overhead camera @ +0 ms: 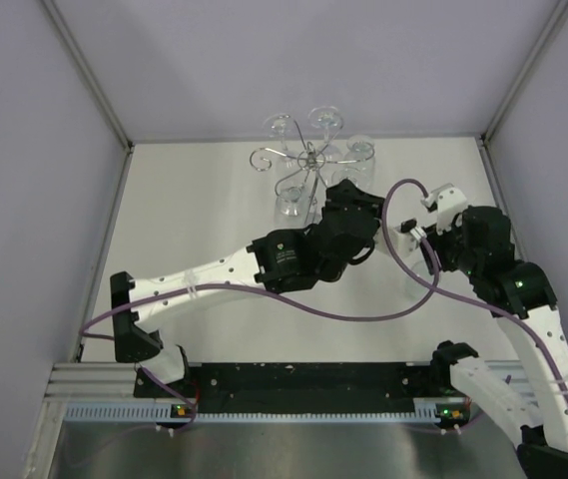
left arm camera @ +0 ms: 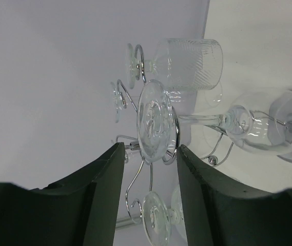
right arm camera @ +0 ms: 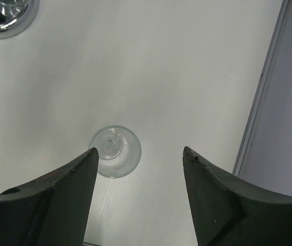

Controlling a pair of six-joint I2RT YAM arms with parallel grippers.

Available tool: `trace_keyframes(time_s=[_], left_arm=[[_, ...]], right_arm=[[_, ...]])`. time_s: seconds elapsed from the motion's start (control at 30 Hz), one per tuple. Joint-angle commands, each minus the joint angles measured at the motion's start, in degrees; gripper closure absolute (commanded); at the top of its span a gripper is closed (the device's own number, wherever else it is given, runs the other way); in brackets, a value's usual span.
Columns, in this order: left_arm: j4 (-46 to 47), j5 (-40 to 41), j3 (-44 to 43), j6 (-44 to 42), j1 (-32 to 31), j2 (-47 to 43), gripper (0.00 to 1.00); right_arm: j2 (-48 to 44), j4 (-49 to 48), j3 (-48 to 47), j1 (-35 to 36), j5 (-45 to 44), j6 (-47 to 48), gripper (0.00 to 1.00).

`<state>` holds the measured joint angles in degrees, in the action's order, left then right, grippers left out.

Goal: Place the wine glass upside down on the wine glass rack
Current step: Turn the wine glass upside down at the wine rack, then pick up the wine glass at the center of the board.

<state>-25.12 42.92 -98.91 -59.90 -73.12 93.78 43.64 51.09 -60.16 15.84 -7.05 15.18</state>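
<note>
My open right gripper moves down next until its fingers straddle the edge of the wine glass's rim nearest the grey wall, then closes. The wine glass stands opening up below.
In the left wrist view a clear wine glass hangs on the chrome wine glass rack. Its round foot sits in a scroll arm, and its stem and bowl reach away to the right. My left gripper is open, with its dark fingers either side of that foot and not pressing it. Another wine glass stands on the table, seen from straight above. My right gripper hangs open over it, the left fingertip at the glass's edge.
Other glasses hang on the rack: a ribbed one and one with its foot low in the gap. The rack's mirrored base shows at top left. A grey wall rises close on the right.
</note>
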Motion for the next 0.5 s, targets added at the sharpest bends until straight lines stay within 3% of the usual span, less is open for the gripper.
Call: trace_keyframes(time_s=[0.0, 0.13, 0.17, 0.2, 0.47], left_arm=[[0.3, 0.6, -1.1, 1.1, -1.0, -4.0, 0.46], [-0.3, 0.1, -0.4, 1.4, -1.2, -5.2, 0.36], [-0.3, -0.1, -0.3, 1.5, -1.2, -5.4, 0.25], [-0.3, -0.3, -0.2, 1.8, -1.2, -5.8, 0.21], [-0.3, -1.6, -1.4, 2.6, -1.4, -7.6, 0.06]], right_arm=[[0.0, 0.9, 2.8, -1.0, -1.8, -0.4, 0.33], [0.8, 2.1, 2.9, -1.8, -1.9, -0.3, 0.34], [1.2, 2.4, 2.8, -1.8, -1.8, -0.3, 0.34], [1.5, 2.7, 2.8, -1.8, -2.0, -0.2, 0.34], [6.5, 6.4, 2.4, -1.9, -1.9, 2.3, 0.37]])
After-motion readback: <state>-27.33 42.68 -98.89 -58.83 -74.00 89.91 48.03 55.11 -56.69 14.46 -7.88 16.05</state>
